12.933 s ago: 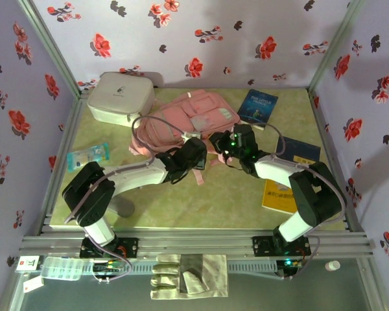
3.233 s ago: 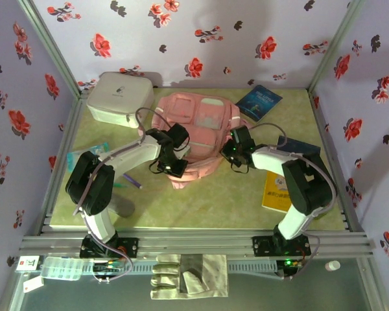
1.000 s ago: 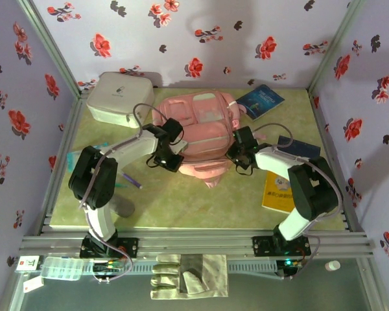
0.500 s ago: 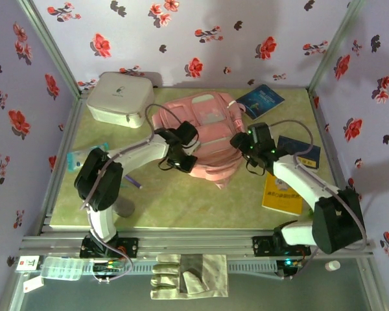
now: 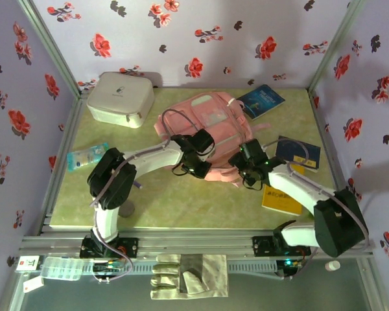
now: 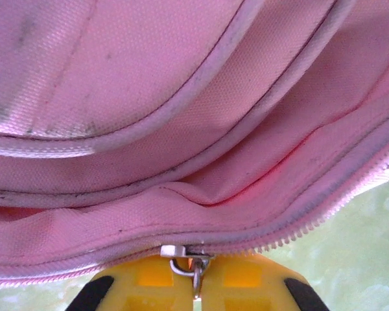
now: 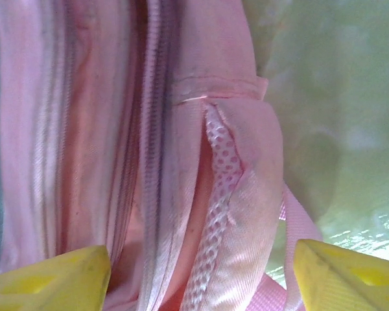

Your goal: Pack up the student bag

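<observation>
The zip ahead is still shut, so the left gripper should pull the zip's pull outward along the zip to the bag's side by the white-grey case and let go of it.
The pink student bag (image 5: 215,123) lies in the middle of the table, its near edge bunched between the two arms. My left gripper (image 5: 196,163) is at that near edge. In the left wrist view it (image 6: 198,285) is shut on the metal zip pull (image 6: 196,271), which hangs from the slider (image 6: 179,251) on the bag's zip. My right gripper (image 5: 244,170) is at the bag's near right corner. In the right wrist view it (image 7: 201,278) is open, its yellow fingertips (image 7: 58,278) wide apart on either side of the bag's mesh-edged strap (image 7: 223,168), with nothing gripped.
A white-grey zip case (image 5: 120,97) stands at the back left. A blue book (image 5: 262,102) lies behind the bag, a dark blue book (image 5: 298,152) and a yellow book (image 5: 280,197) at the right. A blue packet (image 5: 87,155) lies at the left.
The left gripper has slid to the right along the bag's near edge, still shut on the zip pull. The right gripper has opened, let go of the bag and moved nearer.
</observation>
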### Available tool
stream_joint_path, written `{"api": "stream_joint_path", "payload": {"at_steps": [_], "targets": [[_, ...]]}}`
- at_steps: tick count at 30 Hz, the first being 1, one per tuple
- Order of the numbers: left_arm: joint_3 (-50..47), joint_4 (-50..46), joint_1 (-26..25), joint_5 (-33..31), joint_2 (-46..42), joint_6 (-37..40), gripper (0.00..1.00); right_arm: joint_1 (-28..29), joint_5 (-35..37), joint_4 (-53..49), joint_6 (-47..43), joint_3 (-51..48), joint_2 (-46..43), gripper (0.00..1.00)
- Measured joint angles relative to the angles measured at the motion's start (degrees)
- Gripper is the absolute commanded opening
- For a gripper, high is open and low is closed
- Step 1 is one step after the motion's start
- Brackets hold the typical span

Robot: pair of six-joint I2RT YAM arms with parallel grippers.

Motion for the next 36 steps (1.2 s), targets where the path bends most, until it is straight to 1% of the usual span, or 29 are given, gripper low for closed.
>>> {"api": "stream_joint_path", "payload": {"at_steps": [1, 3, 5, 8, 11, 17, 20, 25, 30, 36], "targets": [[0.0, 0.0, 0.0, 0.0, 0.1, 0.0, 0.0, 0.0, 0.0, 0.6, -0.1, 0.0, 1.1, 0.69], [0.0, 0.0, 0.0, 0.0, 0.2, 0.2, 0.0, 0.0, 0.0, 1.2, -0.2, 0.0, 3.3, 0.64], [0.0, 0.0, 0.0, 0.0, 0.3, 0.3, 0.0, 0.0, 0.0, 1.9, -0.7, 0.0, 5.1, 0.55], [0.0, -0.3, 0.3, -0.2, 0.3, 0.7, 0.0, 0.0, 0.0, 3.2, -1.0, 0.0, 6.6, 0.47], [-0.5, -0.6, 1.0, -1.7, 0.3, 0.9, 0.0, 0.0, 0.0, 4.2, -1.4, 0.0, 7.5, 0.43], [-2.8, -2.4, 4.9, -7.9, 0.3, 1.5, 0.0, 0.0, 0.2, 5.2, -2.4, 0.0, 8.2, 0.33], [-3.8, -3.0, 7.0, -10.8, 0.3, 2.1, 0.0, 0.0, 0.7, 5.3, -3.3, 0.1, 8.2, 0.31], [-4.5, -2.2, 10.6, -14.0, 0.3, 3.5, 0.0, 0.1, 1.4, 5.3, -3.9, 0.2, 8.2, 0.3], [-4.3, -0.1, 13.9, -14.5, 0.6, 4.3, 0.0, 0.1, 0.9, 6.1, -4.9, 0.2, 8.2, 0.29], [-0.2, 0.4, 17.0, -15.3, 3.8, 5.0, 0.0, 0.9, -1.6, 10.7, -4.6, 0.2, 8.5, 0.3]]}}
